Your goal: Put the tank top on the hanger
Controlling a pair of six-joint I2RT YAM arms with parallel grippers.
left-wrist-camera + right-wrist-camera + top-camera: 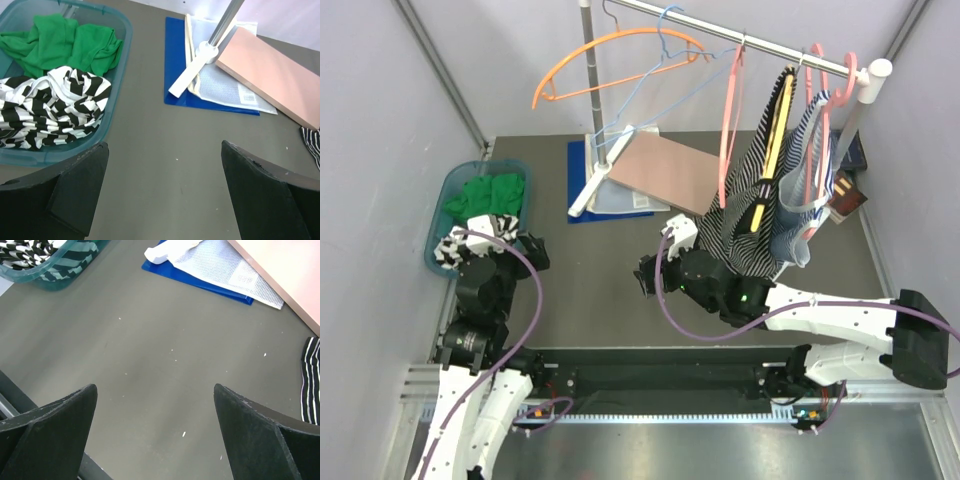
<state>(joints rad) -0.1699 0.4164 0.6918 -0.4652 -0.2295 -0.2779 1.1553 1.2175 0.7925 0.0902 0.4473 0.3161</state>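
The left gripper will go outward over the rim of the bin [121,55] to the crumpled tank top, then down onto the tank top's table-side fold.
The tank top [50,110], with wide black-and-white stripes, lies crumpled in the near end of a teal bin [121,55] at the table's left; it also shows in the top view [448,250] and the right wrist view [30,249]. The salmon-pink hanger [728,130] hangs bare from the rail at the back right. My left gripper [523,250] is open and empty over the table just right of the bin; its jaws stand wide apart in the left wrist view [165,190]. My right gripper [655,258] is open and empty above the middle of the table [155,430].
A green cloth [65,45] fills the bin's far end. The rack's white foot [192,75], a blue mat [175,60], a mesh bag and a pink board [272,75] lie at the back. A dark narrow-striped garment [765,190], orange hanger [610,55] and light-blue wire hanger [650,85] hang on the rail.
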